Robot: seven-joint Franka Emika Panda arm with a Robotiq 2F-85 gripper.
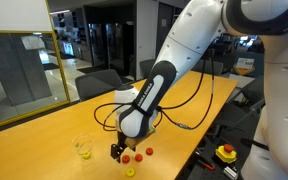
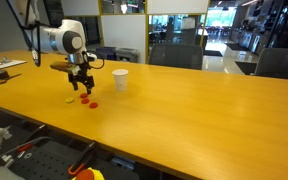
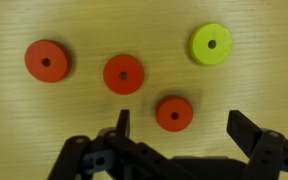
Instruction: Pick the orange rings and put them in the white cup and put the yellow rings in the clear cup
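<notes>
My gripper lowers its open fingers around the nearest orange ring (image 1: 125,159) next, which already lies between them, then closes on the ring's sides.
In the wrist view three orange rings (image 3: 46,61) (image 3: 124,74) (image 3: 174,113) and one yellow ring (image 3: 212,43) lie flat on the wooden table. My gripper (image 3: 184,128) is open just above them, and the nearest orange ring sits between its fingers, nearer the left one. In both exterior views the gripper (image 1: 117,150) (image 2: 81,85) hangs low over the rings (image 1: 139,155) (image 2: 85,99). The clear cup (image 1: 83,147) stands beside the gripper with something yellow inside. The white cup (image 2: 120,79) stands upright a little beyond the gripper.
The long wooden table (image 2: 204,120) stretches away from the rings. A yellow box with a red button (image 1: 226,153) sits off the table's edge. Chairs (image 2: 184,57) stand along the far side. Cables (image 1: 184,120) trail from the arm across the table.
</notes>
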